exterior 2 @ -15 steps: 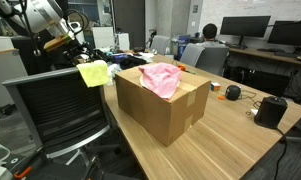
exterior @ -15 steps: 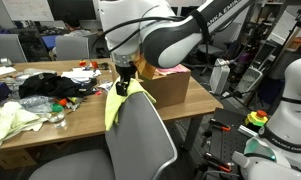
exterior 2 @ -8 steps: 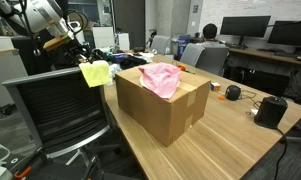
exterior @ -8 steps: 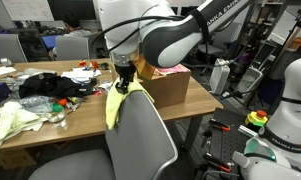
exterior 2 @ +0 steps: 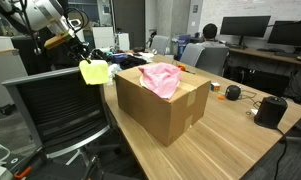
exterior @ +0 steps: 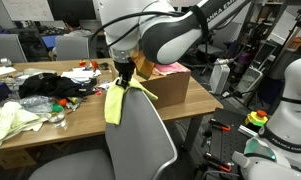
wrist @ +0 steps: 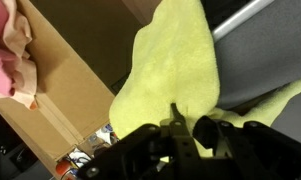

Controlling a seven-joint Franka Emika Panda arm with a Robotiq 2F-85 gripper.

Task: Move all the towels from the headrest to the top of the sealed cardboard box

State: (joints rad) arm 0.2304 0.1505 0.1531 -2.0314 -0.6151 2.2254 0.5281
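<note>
My gripper raises the hanging towel clear of the headrest (wrist: 265,45) next, crosses over the pink towel (wrist: 12,62) and releases, since the box top lies left in the wrist view.
A yellow towel (exterior: 115,103) hangs off the top of the grey chair headrest (exterior: 140,128) beside the table. My gripper (exterior: 122,80) is shut on its upper edge. In the wrist view the fingers pinch a fold of the yellow towel (wrist: 175,60) at my gripper (wrist: 185,125), with the grey headrest (wrist: 265,45) behind. The sealed cardboard box (exterior 2: 165,108) stands on the table to the side, with a pink towel (exterior 2: 161,78) lying crumpled on top. The yellow towel (exterior 2: 93,71) hangs just beside the box's end.
The wooden table (exterior: 60,120) holds a black heap (exterior: 50,85) and a pale yellow-green cloth (exterior: 15,120). A black device (exterior 2: 270,110) sits on the table beyond the box. A white robot base (exterior: 290,115) stands to the side.
The jaws have closed on the yellow towel. The towel still hangs on the headrest much as before.
</note>
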